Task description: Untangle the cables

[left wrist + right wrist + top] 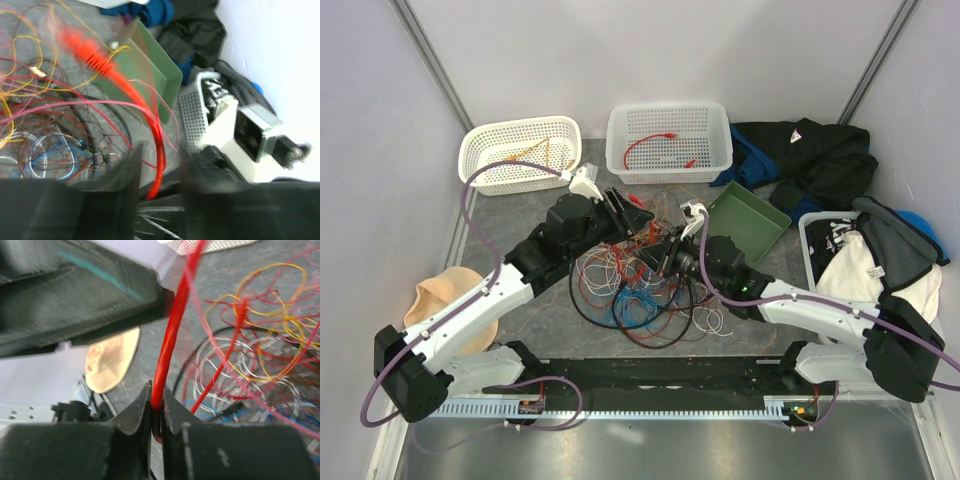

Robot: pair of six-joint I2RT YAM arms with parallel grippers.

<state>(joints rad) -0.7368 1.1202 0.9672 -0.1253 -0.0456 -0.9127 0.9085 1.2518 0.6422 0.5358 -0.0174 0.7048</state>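
Observation:
The red cable in my right gripper goes outward past the tangle and over the middle basket [665,148] next for its release, since a red one lies there.
The cables [638,285] lie in a loose tangle of red, yellow, blue, white and black wires on the grey table between the two arms. My right gripper [156,402] is shut on a thick red cable [172,330] that runs taut upward from its jaws. In the top view the right gripper [670,258] sits over the tangle's middle. My left gripper [160,172] is open; its blurred fingers stand apart with the same red cable [156,145] passing loosely between them. A ribbed red plug [95,57] ends that cable. From above, the left gripper [625,203] hovers over the tangle's far edge.
Two white baskets stand at the back: the left basket [475,150] holds yellow-orange wires, the middle basket [670,176] a red one. A green tray [745,215] lies right of the tangle. Dark clothes [820,160] and a white bin [807,240] fill the right. A tan hat [445,300] lies left.

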